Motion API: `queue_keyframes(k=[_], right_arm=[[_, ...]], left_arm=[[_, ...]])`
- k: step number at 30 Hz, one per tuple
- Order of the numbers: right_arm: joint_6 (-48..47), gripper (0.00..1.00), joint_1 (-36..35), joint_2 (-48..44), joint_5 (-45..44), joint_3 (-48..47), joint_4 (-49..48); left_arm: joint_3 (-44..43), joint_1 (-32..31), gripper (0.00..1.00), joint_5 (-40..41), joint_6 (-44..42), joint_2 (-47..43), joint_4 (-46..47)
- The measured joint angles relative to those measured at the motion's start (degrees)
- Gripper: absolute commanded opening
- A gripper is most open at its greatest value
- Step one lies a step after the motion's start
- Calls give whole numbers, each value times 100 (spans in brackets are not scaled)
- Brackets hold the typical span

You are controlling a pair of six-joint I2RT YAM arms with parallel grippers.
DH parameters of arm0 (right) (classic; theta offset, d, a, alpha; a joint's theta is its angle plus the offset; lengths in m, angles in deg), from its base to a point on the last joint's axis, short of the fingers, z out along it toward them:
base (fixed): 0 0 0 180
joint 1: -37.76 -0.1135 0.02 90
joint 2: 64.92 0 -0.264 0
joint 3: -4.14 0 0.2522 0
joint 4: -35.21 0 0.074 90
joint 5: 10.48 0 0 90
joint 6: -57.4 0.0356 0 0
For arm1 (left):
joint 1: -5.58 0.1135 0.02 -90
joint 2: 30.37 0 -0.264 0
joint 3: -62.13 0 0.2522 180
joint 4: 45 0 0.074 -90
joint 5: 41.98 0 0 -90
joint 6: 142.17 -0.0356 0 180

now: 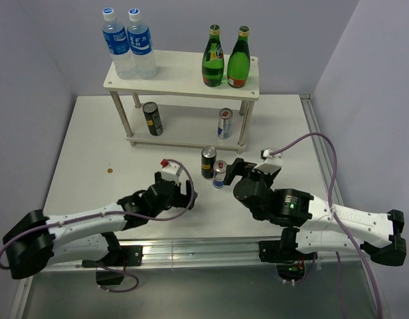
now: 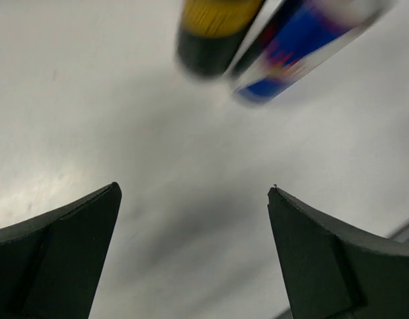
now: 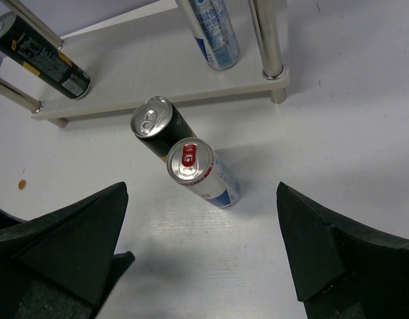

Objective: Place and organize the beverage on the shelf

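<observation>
The silver-blue can crowds the other side of the dark can, so my left gripper needs to go outward and to the right in the top view, around the dark can's body (image 1: 208, 163) (image 2: 214, 36).
The white two-level shelf (image 1: 184, 85) stands at the back. Two green bottles (image 1: 226, 58) stand on the right of its top board. A dark can (image 1: 152, 118) and a silver-blue can (image 1: 224, 123) stand on its lower board. A second dark can (image 1: 208, 161) and a second silver-blue can (image 1: 220, 174) stand together on the table in front of the shelf. They also show in the right wrist view, dark can (image 3: 151, 123) and silver-blue can (image 3: 191, 163). My right gripper (image 3: 202, 189) is open and empty, just short of the silver-blue can. My left gripper (image 2: 194, 193) is open and empty, left of the two cans.
Two clear water bottles with blue labels (image 1: 129, 45) stand on the left of the top board. A small brown speck (image 1: 109, 171) lies on the table at the left. The table's metal rail (image 1: 191, 249) runs along the near edge. Grey walls close in the back and sides.
</observation>
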Motion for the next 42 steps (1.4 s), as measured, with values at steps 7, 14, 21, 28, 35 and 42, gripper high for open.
queue_keyframes(k=[7, 14, 21, 28, 35, 42], right_arm=[[17, 100, 0, -160, -57, 0, 164], [37, 100, 0, -151, -94, 55, 173], [39, 100, 0, -83, -96, 151, 164], [63, 100, 11, -83, -87, 415, 122], [81, 100, 24, -83, -70, 470, 101], [74, 100, 72, -83, -61, 643, 13]], left_arm=[[822, 0, 99, 389, -68, 1141, 1471], [483, 0, 99, 555, -337, 2323, 3051], [114, 186, 99, 612, -498, 3314, 3840], [-448, 522, 99, 544, -651, 3877, 4170], [-1069, 669, 99, 391, -793, 4363, 4256], [-1510, 682, 69, 350, -898, 4776, 4310]])
